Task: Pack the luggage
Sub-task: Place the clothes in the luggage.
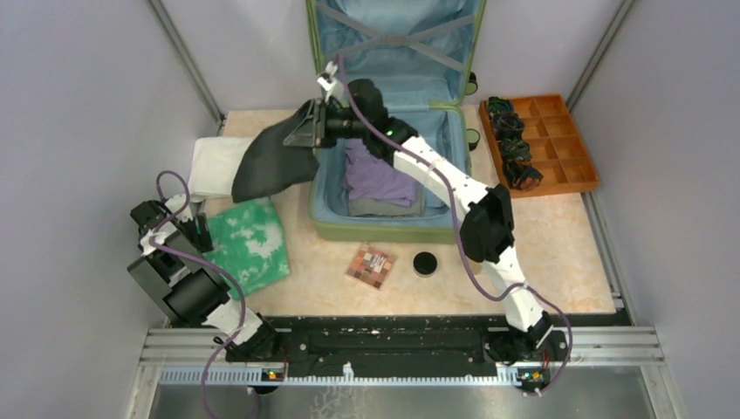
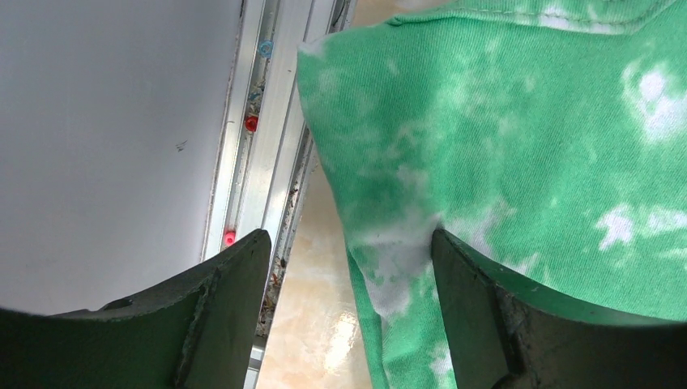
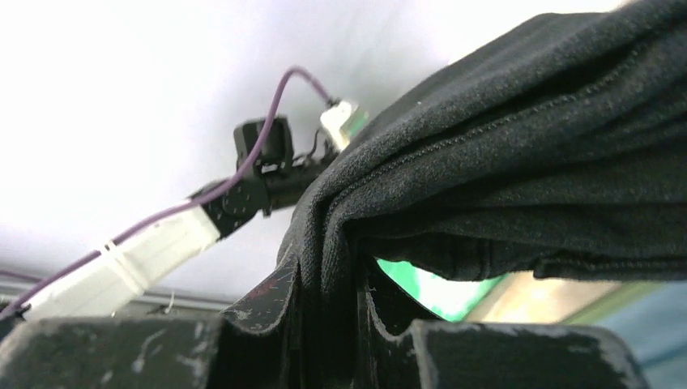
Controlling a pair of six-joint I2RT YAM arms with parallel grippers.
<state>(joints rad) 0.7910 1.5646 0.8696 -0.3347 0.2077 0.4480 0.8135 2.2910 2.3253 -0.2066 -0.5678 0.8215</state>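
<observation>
I will next move my right gripper over the purple clothes, which are below it and to its right in the top view. Then I will lower and let go of the black garment.
The luggage lies open at the back centre, its light-green shell holding folded purple and grey clothes, with the blue-lined lid upright behind. My right gripper hovers over the suitcase's left edge, shut on a black garment that hangs down to the left. In the right wrist view the black garment is pinched between the fingers of the right gripper. My left gripper stands open low at the left edge of a green tie-dye garment. In the left wrist view the tie-dye garment's edge lies between the open jaws of the left gripper.
A folded white cloth lies under the hanging black garment. An orange compartment tray with black items stands at the right. A makeup palette and a round black tin sit in front of the suitcase. Walls and metal rails close the left side.
</observation>
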